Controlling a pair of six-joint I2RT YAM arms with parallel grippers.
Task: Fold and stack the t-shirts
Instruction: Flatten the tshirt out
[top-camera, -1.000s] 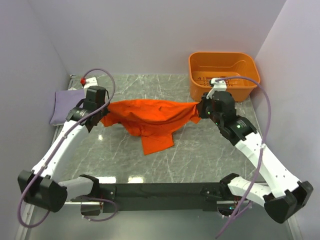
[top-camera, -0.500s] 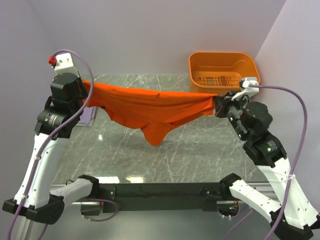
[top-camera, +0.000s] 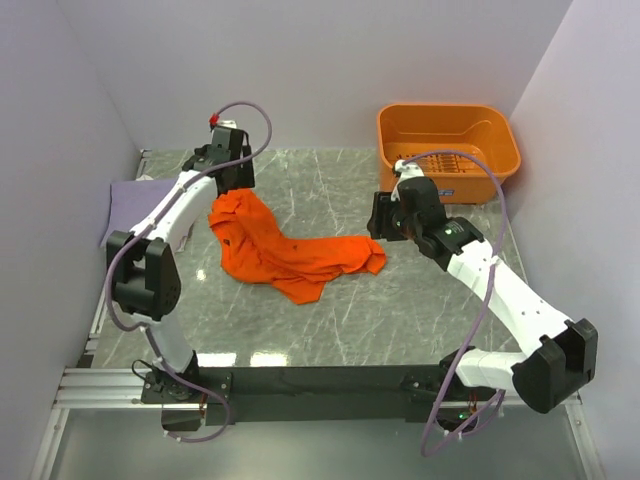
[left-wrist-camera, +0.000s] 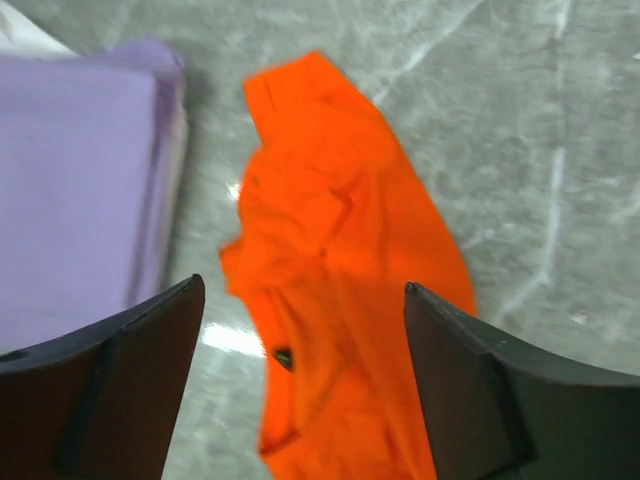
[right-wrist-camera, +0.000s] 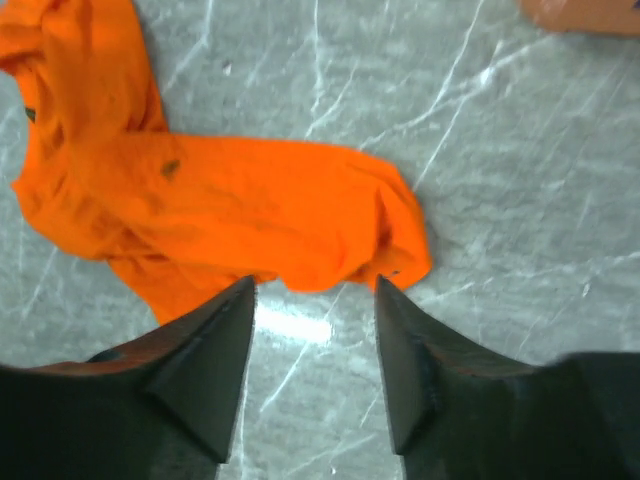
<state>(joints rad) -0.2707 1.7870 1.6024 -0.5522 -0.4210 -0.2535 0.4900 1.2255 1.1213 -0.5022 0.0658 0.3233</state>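
Note:
My left gripper next moves back and down onto the orange t-shirt's near edge and closes, as it borders bare marble beside the t-shirt's pointed flap.
The orange t-shirt lies crumpled in a long heap across the middle of the marble table; it also shows in the left wrist view and the right wrist view, with much bare table around it. The lavender t-shirt lies folded at the left wall, and its edge shows beside the orange one. My left gripper hangs open above the heap's upper left end, holding nothing. My right gripper stands open just off the heap's right end, with only table between its fingers.
A rigid orange plastic basket stands at the back right corner, right behind the right arm. Pale walls close in the table on the left, back and right. Bare marble lies in front of the heap.
Both grippers held the orange t-shirt stretched in the air half a second ago. They have opened and let it go, and it has dropped into a heap on the table. Both arms moved inward.

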